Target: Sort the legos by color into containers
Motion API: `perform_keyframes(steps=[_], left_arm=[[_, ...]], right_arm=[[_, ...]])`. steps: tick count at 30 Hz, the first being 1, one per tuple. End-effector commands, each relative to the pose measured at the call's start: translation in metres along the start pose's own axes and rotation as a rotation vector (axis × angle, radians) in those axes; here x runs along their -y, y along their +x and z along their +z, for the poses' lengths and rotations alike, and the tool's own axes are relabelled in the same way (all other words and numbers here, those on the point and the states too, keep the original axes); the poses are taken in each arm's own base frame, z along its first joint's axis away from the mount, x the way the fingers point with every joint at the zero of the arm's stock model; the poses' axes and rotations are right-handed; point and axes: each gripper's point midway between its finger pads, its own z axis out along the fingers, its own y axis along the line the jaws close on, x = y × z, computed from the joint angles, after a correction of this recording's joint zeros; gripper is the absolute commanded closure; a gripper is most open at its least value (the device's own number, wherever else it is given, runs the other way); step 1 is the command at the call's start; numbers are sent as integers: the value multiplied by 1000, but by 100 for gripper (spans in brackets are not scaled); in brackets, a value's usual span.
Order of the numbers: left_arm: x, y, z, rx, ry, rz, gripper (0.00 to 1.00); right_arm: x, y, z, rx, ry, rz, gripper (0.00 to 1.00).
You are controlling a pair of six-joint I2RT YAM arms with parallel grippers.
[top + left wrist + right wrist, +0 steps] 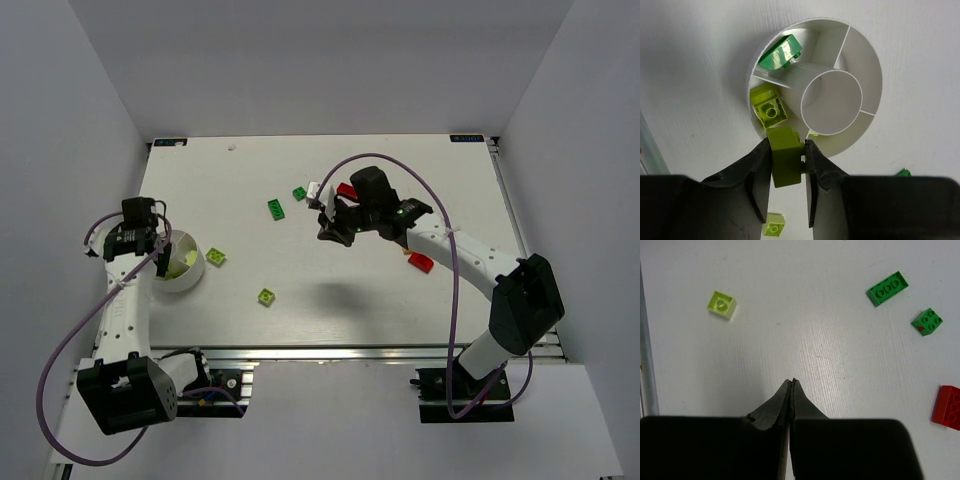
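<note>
My left gripper should next go down over the lime brick that is already in the dish's lime section [178, 270] [770, 106] just below it, and let go of the other lime brick there.
The round white divided dish [192, 281] stands at the left of the table. In the left wrist view the dish [867, 65] holds a dark green brick [781, 52] in one compartment and a lime brick [771, 108] in the one beside it. My left gripper [786, 143] is shut on another lime brick [785, 157], held just above the dish's near rim. My right gripper [792, 382] is shut and empty over bare table at mid-table [335, 232]. Loose bricks lie around: two lime [216, 257] [266, 296], two dark green [276, 208] [299, 193], two red [346, 190] [421, 262].
In the right wrist view a lime brick [722, 305] lies far left, two dark green bricks [887, 288] [927, 321] far right and a red brick [947, 406] at the right edge. White walls enclose the table.
</note>
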Motion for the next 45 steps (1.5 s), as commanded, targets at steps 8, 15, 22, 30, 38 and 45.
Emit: perform_keyframes(steps=[8, 15, 22, 30, 38, 45], left_arm=[[12, 1, 20, -25, 29, -45, 99], [8, -2, 31, -18, 7, -40, 93], [5, 3, 37, -39, 2, -45, 77], [1, 9, 40, -63, -1, -49, 58], [-5, 14, 38, -76, -2, -57, 53], [-6, 15, 37, -79, -1, -58, 51]], right_arm=[[9, -17, -11, 61, 36, -9, 100], [11, -17, -11, 68, 33, -10, 100], [13, -17, -12, 70, 35, -11, 100], [12, -16, -11, 66, 29, -7, 100], [12, -18, -12, 71, 28, -9, 100], [11, -17, -12, 69, 24, -6, 100]])
